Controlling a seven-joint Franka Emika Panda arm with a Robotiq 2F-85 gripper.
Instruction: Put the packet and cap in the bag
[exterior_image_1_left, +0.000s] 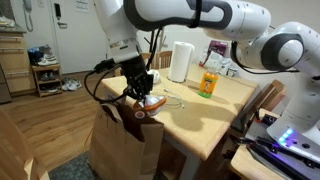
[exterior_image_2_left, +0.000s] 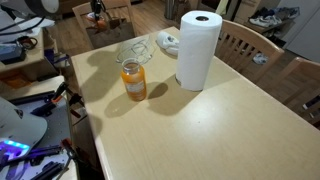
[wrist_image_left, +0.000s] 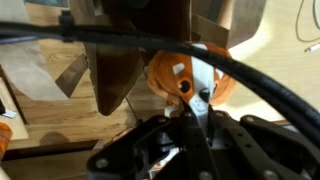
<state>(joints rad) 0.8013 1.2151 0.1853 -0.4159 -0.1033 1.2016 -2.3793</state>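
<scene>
My gripper is pinching the packet, which still hangs at the bag's rim beside the table, so next it should move down toward the brown bag's open top (exterior_image_1_left: 128, 106) (wrist_image_left: 114, 72).
In an exterior view my gripper (exterior_image_1_left: 143, 97) hangs at the table's near corner, just above the open top of the tall brown paper bag (exterior_image_1_left: 124, 142) that stands on the floor against the table. It is shut on the red-orange and white packet (exterior_image_1_left: 150, 104). In the wrist view the closed fingers (wrist_image_left: 193, 108) pinch the packet (wrist_image_left: 188, 78), with the bag's brown inner walls (wrist_image_left: 118, 60) behind it. The whitish cap (exterior_image_2_left: 167, 42) lies on the table behind the paper-towel roll.
A white paper-towel roll (exterior_image_2_left: 198, 50) and an orange bottle (exterior_image_2_left: 134, 82) stand on the light wooden table (exterior_image_2_left: 200, 130); both also show in the exterior view with the bag, roll (exterior_image_1_left: 180, 61) and bottle (exterior_image_1_left: 208, 83). A clear wiry item (exterior_image_2_left: 134, 50) lies near the bottle. Wooden chairs (exterior_image_2_left: 250, 45) stand round the table.
</scene>
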